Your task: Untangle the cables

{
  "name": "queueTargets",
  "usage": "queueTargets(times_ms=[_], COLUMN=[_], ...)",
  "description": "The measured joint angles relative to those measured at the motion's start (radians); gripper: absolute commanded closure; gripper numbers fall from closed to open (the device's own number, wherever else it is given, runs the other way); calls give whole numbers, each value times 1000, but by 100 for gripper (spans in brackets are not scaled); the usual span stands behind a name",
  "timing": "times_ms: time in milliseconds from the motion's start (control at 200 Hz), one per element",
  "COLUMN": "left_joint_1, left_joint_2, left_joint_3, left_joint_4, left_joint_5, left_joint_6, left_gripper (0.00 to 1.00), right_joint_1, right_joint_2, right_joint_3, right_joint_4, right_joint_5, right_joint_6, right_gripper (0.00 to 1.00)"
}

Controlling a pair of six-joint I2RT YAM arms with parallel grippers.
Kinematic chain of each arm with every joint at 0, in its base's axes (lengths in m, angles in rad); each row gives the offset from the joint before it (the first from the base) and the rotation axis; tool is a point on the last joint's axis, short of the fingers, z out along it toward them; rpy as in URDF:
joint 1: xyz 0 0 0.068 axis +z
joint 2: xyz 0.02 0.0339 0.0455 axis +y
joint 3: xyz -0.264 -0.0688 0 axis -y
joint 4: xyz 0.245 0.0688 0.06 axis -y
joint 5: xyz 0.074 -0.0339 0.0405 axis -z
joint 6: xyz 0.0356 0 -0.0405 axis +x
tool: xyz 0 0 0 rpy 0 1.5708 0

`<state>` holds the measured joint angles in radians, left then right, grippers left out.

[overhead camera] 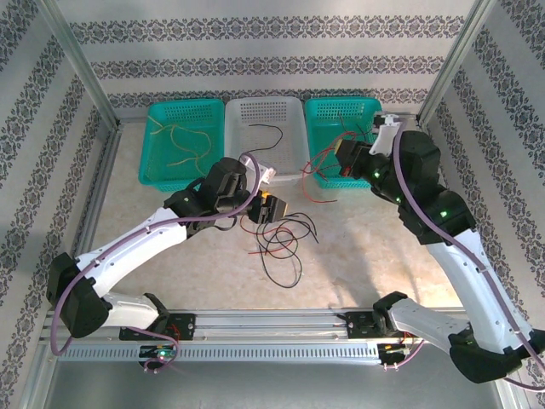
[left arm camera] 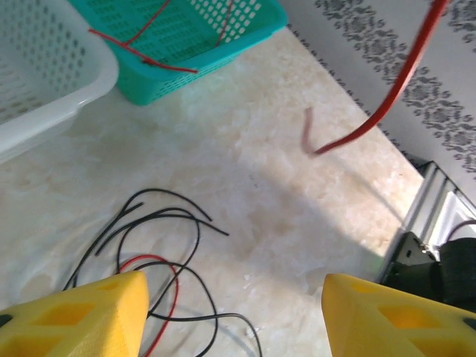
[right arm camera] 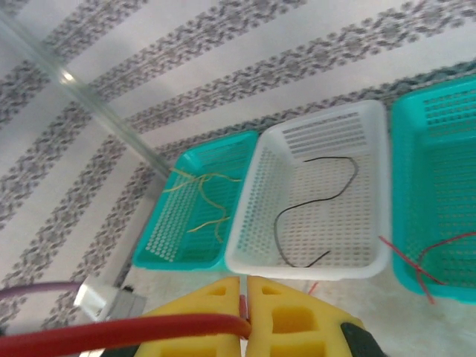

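I should move my right gripper outward over the teal basket with red cables and let go of the red cable there, because the cable's loose end still hangs outside the basket's near rim.
A tangle of black cables [overhead camera: 281, 245] with one red cable [left arm camera: 158, 262] through it lies on the table in the middle. My left gripper [overhead camera: 272, 207] hovers well above its far-left side, open, with nothing between the yellow fingers [left arm camera: 82, 316]. My right gripper [overhead camera: 345, 162] is at the front edge of the right teal basket [overhead camera: 375, 109] and is shut on a red cable [right arm camera: 149, 331]. That cable hangs down toward the table [overhead camera: 321, 198] and shows up as the hanging red cable [left arm camera: 394, 89] in the left wrist view.
Three baskets stand along the back: a left teal basket [overhead camera: 157, 149] with yellow cables [overhead camera: 183, 141], a white basket [overhead camera: 294, 111] with one black cable [right arm camera: 312, 193], and the right teal one with red cables [right arm camera: 416, 264]. Aluminium rails frame the table.
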<state>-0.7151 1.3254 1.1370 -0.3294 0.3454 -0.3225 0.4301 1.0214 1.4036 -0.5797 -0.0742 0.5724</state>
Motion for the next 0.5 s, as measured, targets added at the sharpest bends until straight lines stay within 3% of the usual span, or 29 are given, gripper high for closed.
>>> queueTargets(times_ms=[290,500], left_joint_1=[1,1], left_joint_2=[-3,-49], left_joint_3=[-6,-37], left_joint_4=[-20,-51], left_joint_5=[-112,-205], left_joint_6=[-5,-19], left_gripper=[31,28], right_joint_1=[-290,-403], right_joint_2=[173,401], right_joint_3=[242,359], right_joint_4=[-95,-108], right_joint_5=[-24,-57], right_joint_6=[0,0], right_gripper=[100,98])
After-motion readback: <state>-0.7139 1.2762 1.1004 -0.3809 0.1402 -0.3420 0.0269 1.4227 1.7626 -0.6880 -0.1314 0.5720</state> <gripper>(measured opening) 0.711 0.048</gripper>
